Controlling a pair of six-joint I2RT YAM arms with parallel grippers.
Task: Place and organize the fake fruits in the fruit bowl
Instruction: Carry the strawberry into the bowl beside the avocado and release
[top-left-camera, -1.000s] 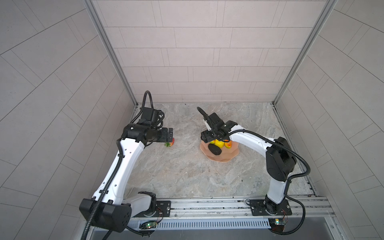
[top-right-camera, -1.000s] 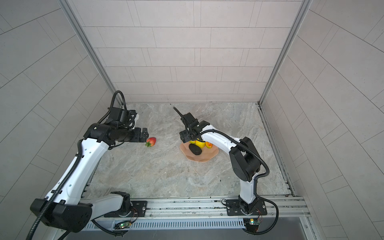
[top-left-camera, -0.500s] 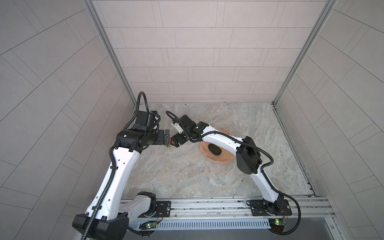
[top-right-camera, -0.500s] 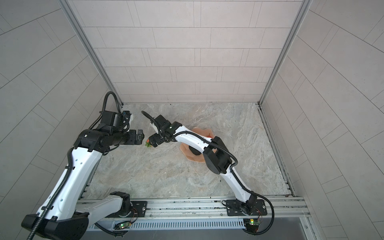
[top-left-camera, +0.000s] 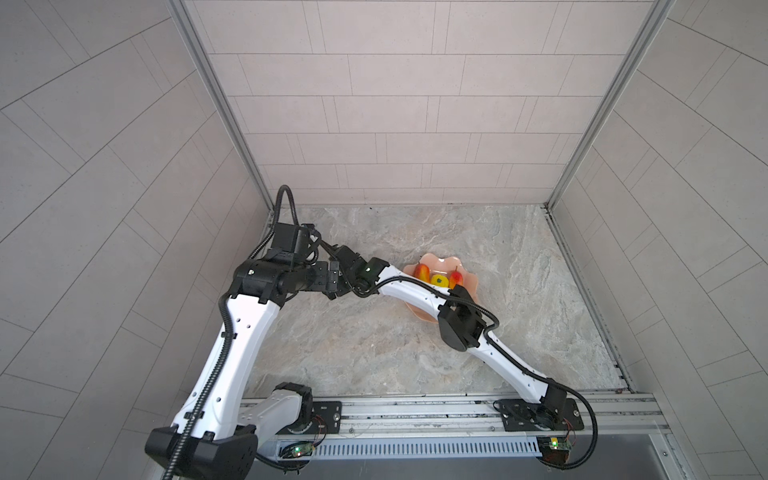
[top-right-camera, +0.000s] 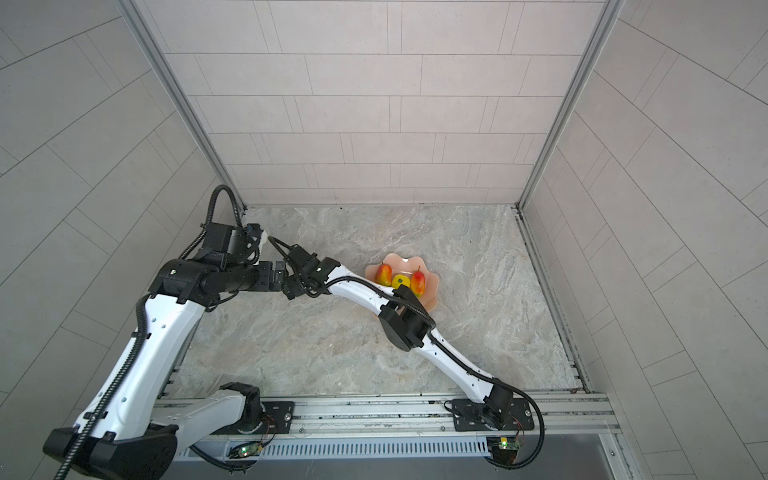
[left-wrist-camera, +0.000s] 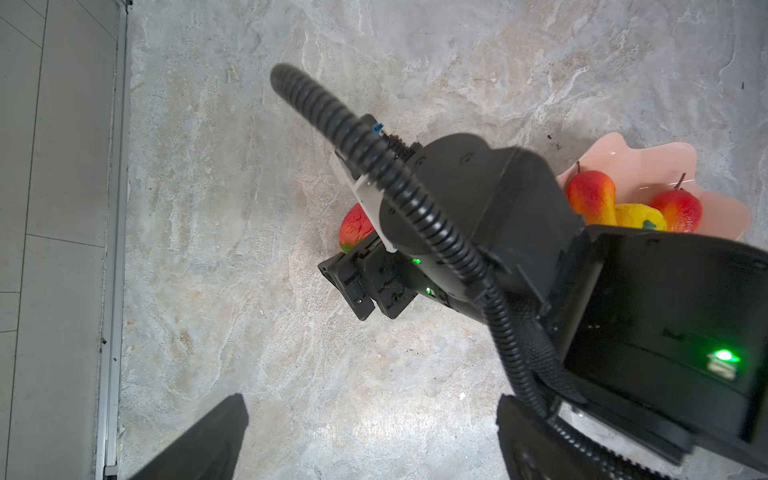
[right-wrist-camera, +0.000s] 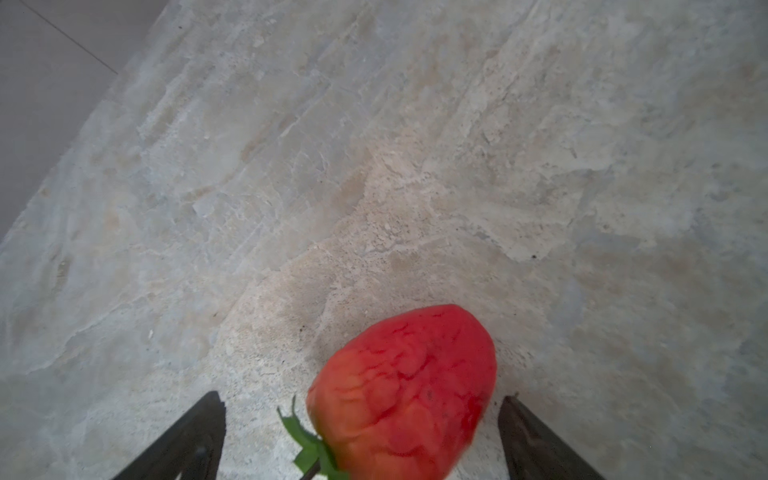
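Note:
My right gripper should stay low over the tabletop and close around the fruit's red body (right-wrist-camera: 404, 392), because the strawberry already lies between both open fingers.
A red strawberry (right-wrist-camera: 405, 386) with green leaves lies on the marble table between the fingers of my right gripper (right-wrist-camera: 361, 397), which is open with a gap on each side of the fruit. This gripper (top-right-camera: 292, 291) has reached across to the left half of the table, and both arms hide the strawberry in both top views. My left gripper (left-wrist-camera: 370, 409) hovers open and empty just above it. The pink wavy fruit bowl (top-left-camera: 440, 262) holds two mangoes (top-left-camera: 422, 272) (top-left-camera: 456, 279) with a yellow citrus (top-left-camera: 438, 280) between them. My right arm crosses over the bowl's near part.
The left wall and its metal floor rail (left-wrist-camera: 110, 249) run close beside both grippers. A black cable hose (left-wrist-camera: 374, 166) arches over my right wrist under the left gripper. Tiled walls close the table in at the back and on the right.
My right gripper left the bowl, swept left across the table and now stands opened around the strawberry. My left arm drew back to the left and sits over that spot.

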